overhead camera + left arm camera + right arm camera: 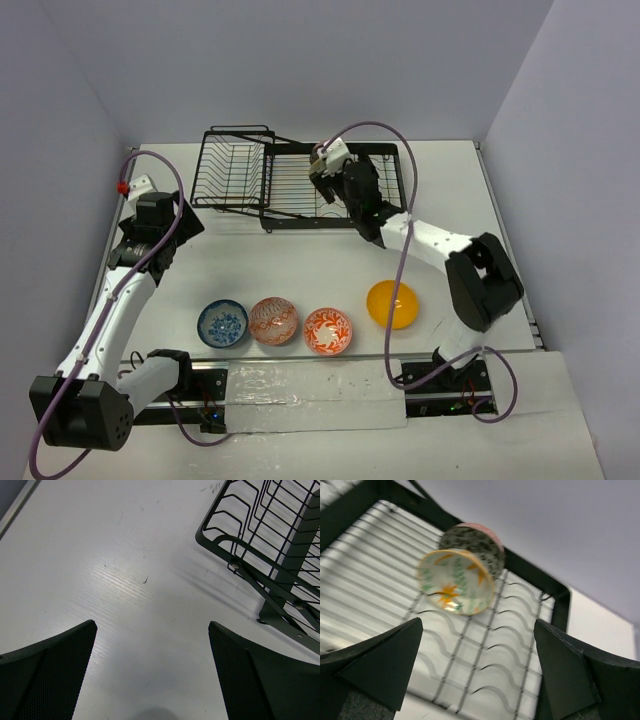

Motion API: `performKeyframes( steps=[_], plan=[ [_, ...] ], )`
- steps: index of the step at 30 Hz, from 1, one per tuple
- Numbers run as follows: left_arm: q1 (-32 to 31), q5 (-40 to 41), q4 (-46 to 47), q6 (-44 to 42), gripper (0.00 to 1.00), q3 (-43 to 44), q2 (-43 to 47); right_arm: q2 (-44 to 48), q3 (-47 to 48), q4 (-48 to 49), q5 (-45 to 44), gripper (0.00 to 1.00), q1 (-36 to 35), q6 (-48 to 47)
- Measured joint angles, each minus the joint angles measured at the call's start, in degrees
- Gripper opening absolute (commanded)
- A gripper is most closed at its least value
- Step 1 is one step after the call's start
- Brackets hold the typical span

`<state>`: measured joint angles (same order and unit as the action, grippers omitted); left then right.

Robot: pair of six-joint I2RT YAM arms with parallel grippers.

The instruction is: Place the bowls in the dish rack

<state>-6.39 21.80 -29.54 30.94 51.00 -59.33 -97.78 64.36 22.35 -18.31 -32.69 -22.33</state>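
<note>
Next, my right gripper will move back from the rack (285,180) and down onto the pink-red bowl's rim by the floral bowl, since it's empty and bowls remain unracked.
The black wire dish rack (285,180) stands at the back of the table. My right gripper (328,188) hovers over it, open and empty (477,670). In the right wrist view a white bowl with green-orange leaves (455,582) stands on edge in the dividers, with a grey-black patterned bowl (482,545) right behind it, near the middle of the rack's back side. Both are hidden under the arm in the top view. On the table in front lie the blue bowl (222,323), pink-red bowl (273,320), orange-red floral bowl (328,330) and plain orange-yellow bowl (392,304). My left gripper (172,215) is open and empty (152,670) above bare table, left of the rack's basket end (260,540).
Grey walls close in the table on the left, right and back. The table's left edge (17,502) shows in the left wrist view. The right arm's purple cable (405,250) loops over the table between the rack and the orange-yellow bowl.
</note>
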Motion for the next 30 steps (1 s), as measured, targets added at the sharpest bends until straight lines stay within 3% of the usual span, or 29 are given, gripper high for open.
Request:
performKeyframes(
  steps=[5, 10, 15, 22, 30],
  plan=[
    [0.0, 0.0, 0.0, 0.0, 0.99, 0.0, -0.2, 9.8, 1.1, -14.3, 1.4, 1.0, -5.9, 11.7],
    [0.0, 0.1, 0.0, 0.1, 0.99, 0.0, -0.5, 17.3, 6.0, -31.1, 10.6, 1.0, -8.3, 26.9],
    [-0.1, 0.1, 0.0, 0.1, 0.99, 0.0, -1.2, 23.9, 4.3, -43.2, 20.8, 0.98, -9.3, 36.3],
    [-0.5, 0.2, -0.1, 0.2, 0.99, 0.0, -2.5, 26.7, -1.1, -55.5, 31.8, 0.87, -12.4, 40.1],
    [-1.0, 0.2, -0.1, 0.2, 0.99, 0.0, -3.6, 23.2, -2.9, -60.0, 35.1, 0.84, -16.3, 40.3]
  ],
)
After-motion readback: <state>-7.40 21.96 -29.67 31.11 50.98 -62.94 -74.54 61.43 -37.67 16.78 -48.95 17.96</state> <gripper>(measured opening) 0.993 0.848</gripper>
